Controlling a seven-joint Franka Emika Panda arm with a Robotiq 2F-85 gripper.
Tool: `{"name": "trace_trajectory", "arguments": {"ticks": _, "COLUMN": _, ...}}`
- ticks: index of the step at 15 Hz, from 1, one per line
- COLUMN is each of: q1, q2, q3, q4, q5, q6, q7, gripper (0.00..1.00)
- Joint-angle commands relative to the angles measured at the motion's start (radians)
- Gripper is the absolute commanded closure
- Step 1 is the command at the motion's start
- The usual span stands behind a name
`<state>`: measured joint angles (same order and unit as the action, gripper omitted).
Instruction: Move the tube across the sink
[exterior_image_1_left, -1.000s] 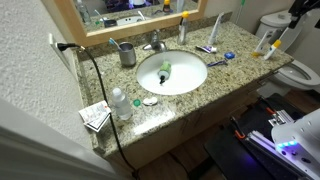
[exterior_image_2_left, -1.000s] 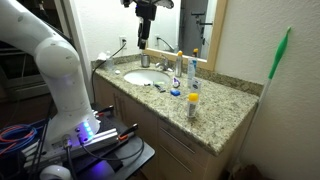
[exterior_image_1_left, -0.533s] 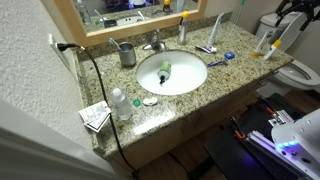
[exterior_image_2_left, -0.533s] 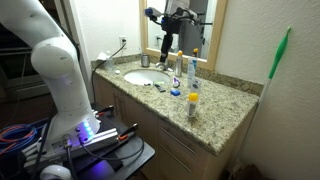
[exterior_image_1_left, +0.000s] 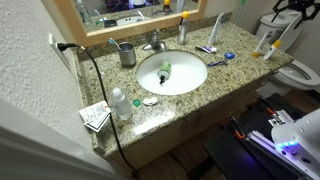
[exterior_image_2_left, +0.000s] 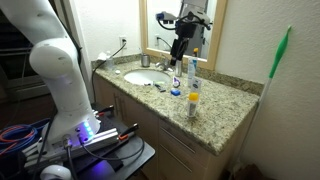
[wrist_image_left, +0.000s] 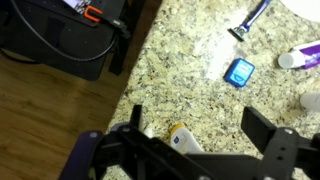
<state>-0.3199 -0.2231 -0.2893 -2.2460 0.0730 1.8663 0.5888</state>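
Next, the gripper lowers, turning and shifting away from the sink, onto the top end of the white tube, since the tube stands cap-down below my fingers.
A white tube with a yellow cap (wrist_image_left: 183, 138) stands cap-down on the granite counter at the end away from the sink; it shows in both exterior views (exterior_image_1_left: 264, 46) (exterior_image_2_left: 193, 101). My gripper (wrist_image_left: 200, 135) is open, its two fingers either side of the tube and above it, not touching. In the exterior views the gripper (exterior_image_1_left: 288, 10) (exterior_image_2_left: 178, 56) hangs over that end of the counter. The white sink (exterior_image_1_left: 190, 78) (exterior_image_2_left: 140, 77) lies in the counter's middle.
A small blue box (wrist_image_left: 238, 72), a razor (wrist_image_left: 250, 17) and a white-purple toothpaste tube (wrist_image_left: 300, 58) lie between the tube and the sink. A metal cup (exterior_image_1_left: 127, 54), the faucet (exterior_image_1_left: 156, 43) and a white bottle (exterior_image_1_left: 120, 103) stand around the sink. A toilet (exterior_image_1_left: 298, 72) is beside the counter.
The arm has shifted a short way and come down over the yellow-capped tube. Nothing on the counter has moved.
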Motion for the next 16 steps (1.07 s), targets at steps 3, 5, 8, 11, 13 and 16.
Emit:
{"name": "trace_trajectory", "arguments": {"ticks": 3, "q1": -0.036, "q2": 0.209, "q3": -0.057, "q4": 0.118, "q5": 0.174, "q6": 0.112, "q7": 0.113, "gripper": 0.00}}
{"name": "trace_trajectory", "arguments": {"ticks": 5, "q1": -0.048, "q2": 0.257, "q3": -0.081, "q4": 0.153, "q5": 0.215, "q6": 0.120, "q7": 0.169, "gripper": 0.00}}
{"name": "trace_trajectory", "arguments": {"ticks": 8, "q1": -0.034, "q2": 0.221, "q3": -0.075, "q4": 0.115, "q5": 0.174, "q6": 0.114, "q7": 0.134, "gripper": 0.00}}
{"name": "trace_trajectory", "arguments": {"ticks": 11, "q1": -0.028, "q2": 0.278, "q3": -0.069, "q4": 0.119, "q5": 0.182, "q6": 0.173, "q7": 0.187, "gripper": 0.00}}
{"name": "trace_trajectory", "arguments": {"ticks": 13, "q1": -0.034, "q2": 0.327, "q3": -0.076, "q4": 0.132, "q5": 0.233, "q6": 0.205, "q7": 0.203, "gripper": 0.00}}
{"name": "trace_trajectory", "arguments": {"ticks": 16, "q1": -0.036, "q2": 0.380, "q3": -0.082, "q4": 0.136, "q5": 0.266, "q6": 0.258, "q7": 0.233, "gripper": 0.00}}
